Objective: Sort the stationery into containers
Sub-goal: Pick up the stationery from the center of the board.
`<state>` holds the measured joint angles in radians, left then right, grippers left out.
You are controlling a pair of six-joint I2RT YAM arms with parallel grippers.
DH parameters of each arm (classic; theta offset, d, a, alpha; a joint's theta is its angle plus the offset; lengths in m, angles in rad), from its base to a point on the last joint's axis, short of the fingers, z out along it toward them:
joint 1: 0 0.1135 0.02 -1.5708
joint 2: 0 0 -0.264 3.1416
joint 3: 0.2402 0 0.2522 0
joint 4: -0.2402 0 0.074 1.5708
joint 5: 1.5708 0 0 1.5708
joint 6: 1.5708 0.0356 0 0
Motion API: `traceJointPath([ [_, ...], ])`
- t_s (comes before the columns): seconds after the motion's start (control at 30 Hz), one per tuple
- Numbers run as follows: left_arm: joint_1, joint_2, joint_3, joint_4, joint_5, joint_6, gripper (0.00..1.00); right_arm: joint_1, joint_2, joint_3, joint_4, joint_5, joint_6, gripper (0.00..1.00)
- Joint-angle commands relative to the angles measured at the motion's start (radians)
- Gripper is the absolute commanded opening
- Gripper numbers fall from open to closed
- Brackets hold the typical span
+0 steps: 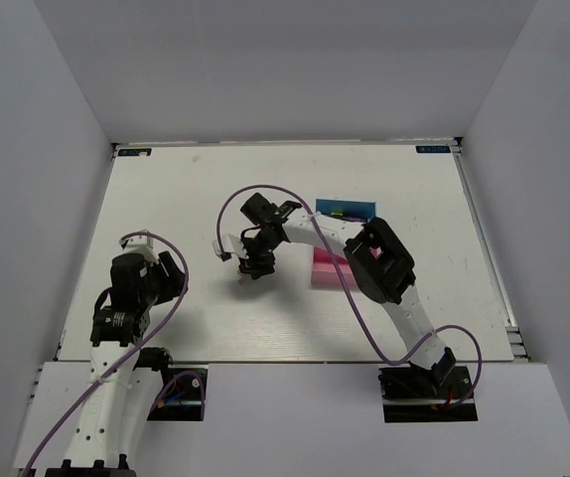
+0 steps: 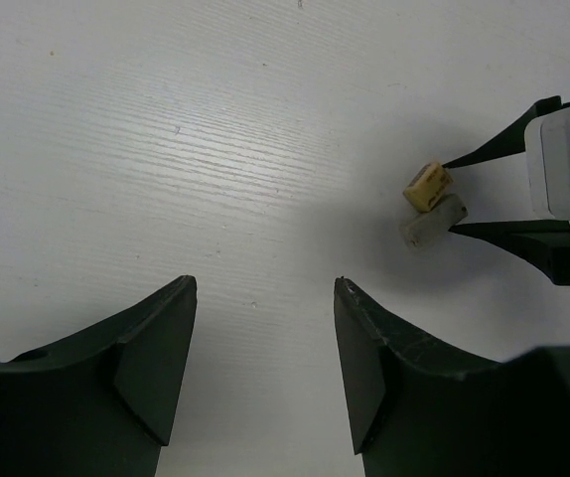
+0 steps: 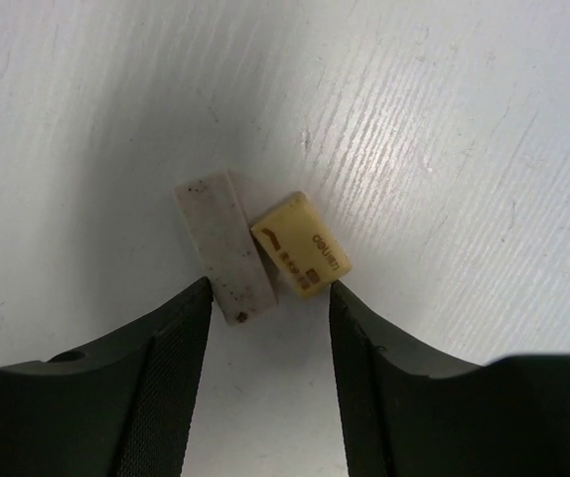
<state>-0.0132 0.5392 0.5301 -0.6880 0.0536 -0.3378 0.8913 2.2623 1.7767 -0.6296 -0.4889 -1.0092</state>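
Note:
Next, my right gripper, pointing down, draws its open fingers together across the near end of the whitish eraser block (image 3: 240, 291), which already lies between them.
Two small erasers lie touching on the white table, a whitish block (image 3: 223, 243) and a tan block (image 3: 300, 243). My right gripper (image 3: 267, 298) is open and points down at them, its tips on either side of their near ends; the tan one's corner is at the right fingertip (image 3: 337, 295). From above, that gripper (image 1: 248, 273) hangs left of the trays. The left wrist view shows both erasers, tan (image 2: 427, 186) and whitish (image 2: 432, 221), between the right fingers (image 2: 508, 147). My left gripper (image 2: 265, 288) is open and empty, short of them. A blue container (image 1: 345, 208) holds small yellowish and purple shapes; the pink container (image 1: 327, 270) sits nearer.
The right forearm (image 1: 379, 260) crosses above the trays and hides part of them. The left arm (image 1: 136, 288) is folded near the table's front left edge. White walls close in the table on three sides.

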Motion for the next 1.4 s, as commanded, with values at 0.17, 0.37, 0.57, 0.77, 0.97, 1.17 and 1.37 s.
traceJointPath([
  [0.17, 0.005, -0.012, 0.002, 0.011, 0.022, 0.006, 0.68, 0.011, 0.033, 0.024, -0.113, -0.038, 0.009, 0.54],
  [0.37, 0.005, -0.010, 0.002, 0.012, 0.025, 0.008, 0.68, 0.003, 0.010, -0.008, -0.065, 0.032, 0.100, 0.54],
  [0.57, 0.005, -0.013, 0.001, 0.010, 0.019, 0.008, 0.68, 0.015, 0.019, -0.022, -0.104, -0.002, 0.075, 0.47],
  [0.77, 0.005, -0.010, -0.001, 0.008, 0.008, 0.011, 0.68, 0.044, 0.046, 0.001, -0.119, 0.029, 0.078, 0.44],
  [0.97, 0.005, -0.012, 0.001, 0.008, 0.012, 0.011, 0.68, 0.067, 0.022, -0.075, -0.043, 0.084, 0.105, 0.37],
  [1.17, 0.005, -0.009, -0.001, 0.011, 0.018, 0.010, 0.68, 0.095, -0.006, -0.198, 0.108, 0.188, 0.172, 0.12],
  [1.37, 0.005, 0.050, -0.016, 0.062, 0.153, 0.020, 0.68, 0.087, -0.098, -0.238, 0.113, 0.207, 0.228, 0.00],
])
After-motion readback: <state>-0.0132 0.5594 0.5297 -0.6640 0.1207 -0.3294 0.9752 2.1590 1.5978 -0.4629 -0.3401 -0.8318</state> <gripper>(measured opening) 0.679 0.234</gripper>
